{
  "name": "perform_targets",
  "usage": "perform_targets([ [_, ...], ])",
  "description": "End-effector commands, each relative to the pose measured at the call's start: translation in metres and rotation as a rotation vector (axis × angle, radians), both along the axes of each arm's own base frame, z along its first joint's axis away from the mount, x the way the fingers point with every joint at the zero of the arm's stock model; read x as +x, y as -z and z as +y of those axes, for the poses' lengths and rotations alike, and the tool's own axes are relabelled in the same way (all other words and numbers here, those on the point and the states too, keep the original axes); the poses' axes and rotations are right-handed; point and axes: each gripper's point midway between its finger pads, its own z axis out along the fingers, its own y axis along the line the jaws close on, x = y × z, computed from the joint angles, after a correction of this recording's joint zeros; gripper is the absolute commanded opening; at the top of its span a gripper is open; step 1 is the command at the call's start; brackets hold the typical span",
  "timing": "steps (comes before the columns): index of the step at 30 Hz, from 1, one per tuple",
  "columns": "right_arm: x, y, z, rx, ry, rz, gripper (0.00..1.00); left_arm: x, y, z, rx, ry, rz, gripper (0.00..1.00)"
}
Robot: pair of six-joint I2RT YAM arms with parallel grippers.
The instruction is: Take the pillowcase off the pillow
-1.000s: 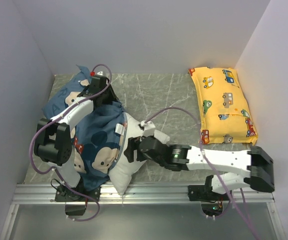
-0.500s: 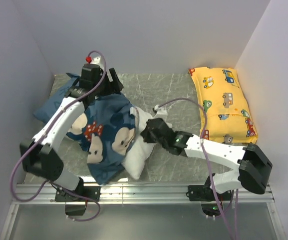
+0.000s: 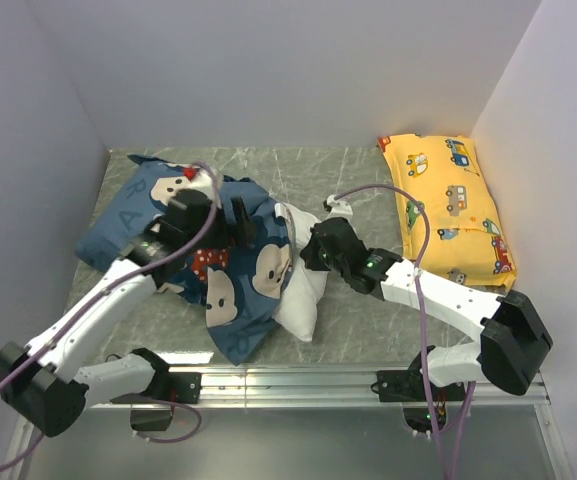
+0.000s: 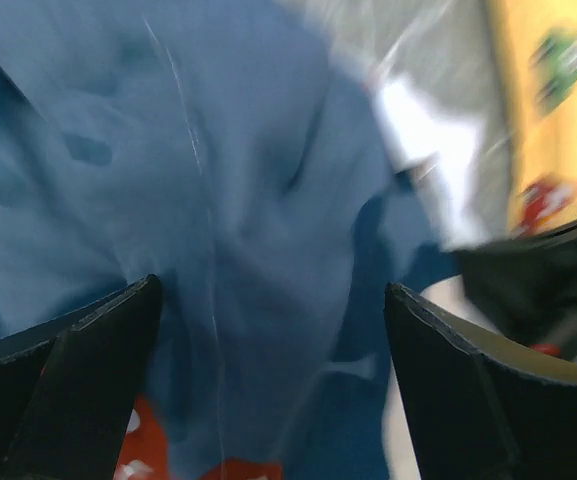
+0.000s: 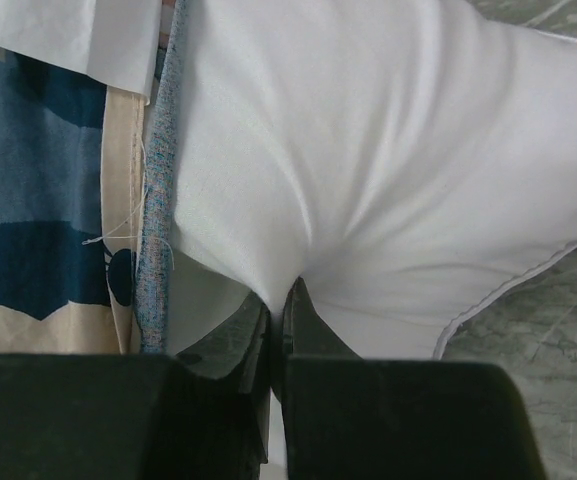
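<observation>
My right gripper pulls the white fabric (image 5: pixel 368 180) toward the yellow pillow next and releases it, as bare tabletop lies to the gripper's right in the top view.
The blue pillowcase (image 3: pixel 168 250) with mouse faces lies rumpled at the left of the table and still covers most of the white pillow (image 3: pixel 303 295), whose bare end sticks out toward the middle. My left gripper (image 3: pixel 238 222) hovers over the blue cloth (image 4: pixel 258 200) with its jaws wide apart and nothing between them. My right gripper (image 3: pixel 313 248) is shut on a pinch of the pillow's white fabric (image 5: pixel 368 180); the pillowcase's hem (image 5: pixel 158 200) runs just left of its fingers.
A yellow car-print pillow (image 3: pixel 448 205) lies along the right wall. Grey marbled tabletop (image 3: pixel 358 320) shows between the two pillows. Walls close in on the left, back and right, and a metal rail (image 3: pixel 288 380) runs along the near edge.
My left gripper let go of the pillowcase, opened wide and swung from the back toward the middle. My right gripper closed on the pillow's bare end and drew it toward the centre.
</observation>
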Motion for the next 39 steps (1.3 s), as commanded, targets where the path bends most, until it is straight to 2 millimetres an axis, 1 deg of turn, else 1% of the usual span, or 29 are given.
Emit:
perform_targets([
  [1, 0.002, 0.001, -0.001, -0.023, -0.002, 0.010, 0.00, -0.003, 0.039, -0.015, 0.043, 0.003, 0.055, 0.99],
  [2, 0.002, 0.001, -0.003, -0.025, 0.001, 0.008, 0.00, -0.008, 0.044, -0.024, 0.058, 0.021, 0.061, 0.99],
  [4, 0.001, 0.002, -0.006, -0.035, 0.007, 0.006, 0.00, -0.007, 0.053, -0.027, 0.104, -0.008, 0.075, 0.99],
  [6, 0.002, 0.003, -0.011, -0.050, 0.021, 0.001, 0.00, -0.002, 0.051, -0.018, 0.182, -0.091, 0.063, 0.78],
  [7, 0.002, 0.003, -0.014, -0.060, 0.028, 0.003, 0.00, 0.001, 0.059, -0.012, 0.234, -0.132, 0.089, 0.60],
  [8, 0.002, 0.001, -0.016, -0.062, 0.034, -0.005, 0.00, 0.010, 0.056, 0.009, 0.309, -0.251, 0.067, 0.15],
  [9, 0.003, 0.000, -0.021, -0.065, 0.042, -0.006, 0.00, 0.010, 0.049, 0.023, 0.361, -0.306, 0.074, 0.01],
  [12, 0.006, -0.011, -0.037, -0.057, 0.072, -0.024, 0.00, 0.021, 0.028, 0.063, 0.417, -0.475, 0.026, 0.01],
  [13, 0.006, -0.012, -0.044, -0.061, 0.085, -0.022, 0.00, 0.023, 0.016, 0.076, 0.392, -0.508, 0.009, 0.00],
  [14, 0.006, -0.022, -0.051, -0.046, 0.093, -0.044, 0.00, 0.031, 0.009, 0.108, 0.361, -0.596, 0.008, 0.00],
  [15, 0.010, -0.027, -0.062, -0.042, 0.118, -0.052, 0.00, 0.034, 0.012, 0.118, 0.318, -0.591, 0.024, 0.01],
  [16, 0.009, -0.030, -0.070, -0.049, 0.130, -0.049, 0.00, 0.038, -0.005, 0.134, 0.257, -0.624, -0.034, 0.00],
  [17, 0.009, -0.042, -0.078, -0.034, 0.144, -0.075, 0.00, 0.042, -0.006, 0.170, 0.229, -0.711, -0.028, 0.00],
  [19, 0.013, -0.054, -0.099, -0.044, 0.188, -0.092, 0.00, 0.043, 0.002, 0.192, 0.160, -0.727, -0.006, 0.00],
  [20, 0.014, -0.063, -0.108, -0.038, 0.201, -0.113, 0.00, 0.043, 0.004, 0.224, 0.127, -0.811, 0.006, 0.00],
  [21, 0.016, -0.071, -0.114, -0.035, 0.213, -0.125, 0.00, 0.041, 0.015, 0.242, 0.093, -0.846, 0.028, 0.00],
  [22, 0.015, -0.073, -0.120, -0.039, 0.220, -0.123, 0.00, 0.042, 0.019, 0.242, 0.015, -0.814, 0.036, 0.00],
  [23, 0.017, -0.077, -0.129, -0.040, 0.245, -0.129, 0.00, 0.041, 0.020, 0.263, -0.014, -0.872, 0.023, 0.00],
  [25, 0.019, -0.080, -0.137, -0.050, 0.256, -0.135, 0.00, 0.040, 0.036, 0.263, -0.042, -0.861, 0.052, 0.00],
  [27, 0.021, -0.077, -0.135, -0.057, 0.242, -0.130, 0.00, 0.043, 0.053, 0.246, -0.091, -0.782, 0.088, 0.00],
  [28, 0.024, -0.069, -0.132, -0.074, 0.227, -0.102, 0.00, 0.045, 0.058, 0.231, -0.135, -0.729, 0.097, 0.00],
  [30, 0.026, -0.065, -0.128, -0.094, 0.197, -0.084, 0.00, 0.044, 0.073, 0.217, -0.143, -0.694, 0.108, 0.01],
  [31, 0.027, -0.064, -0.124, -0.099, 0.181, -0.082, 0.00, 0.043, 0.074, 0.211, -0.144, -0.690, 0.105, 0.00],
  [32, 0.027, -0.064, -0.122, -0.108, 0.167, -0.081, 0.09, 0.042, 0.077, 0.196, -0.136, -0.651, 0.107, 0.00],
  [33, 0.025, -0.069, -0.117, -0.111, 0.152, -0.098, 0.21, 0.040, 0.084, 0.190, -0.132, -0.640, 0.118, 0.01],
  [34, 0.023, -0.077, -0.115, -0.110, 0.146, -0.123, 0.44, 0.039, 0.085, 0.180, -0.138, -0.617, 0.120, 0.00],
  [37, 0.013, -0.100, -0.095, -0.130, 0.080, -0.194, 0.64, 0.037, 0.092, 0.171, -0.146, -0.599, 0.130, 0.00],
  [38, 0.009, -0.105, -0.087, -0.153, 0.045, -0.216, 0.66, 0.037, 0.094, 0.170, -0.145, -0.594, 0.133, 0.00],
  [39, 0.008, -0.118, -0.081, -0.164, 0.047, -0.254, 0.68, 0.037, 0.093, 0.168, -0.147, -0.590, 0.131, 0.00],
])
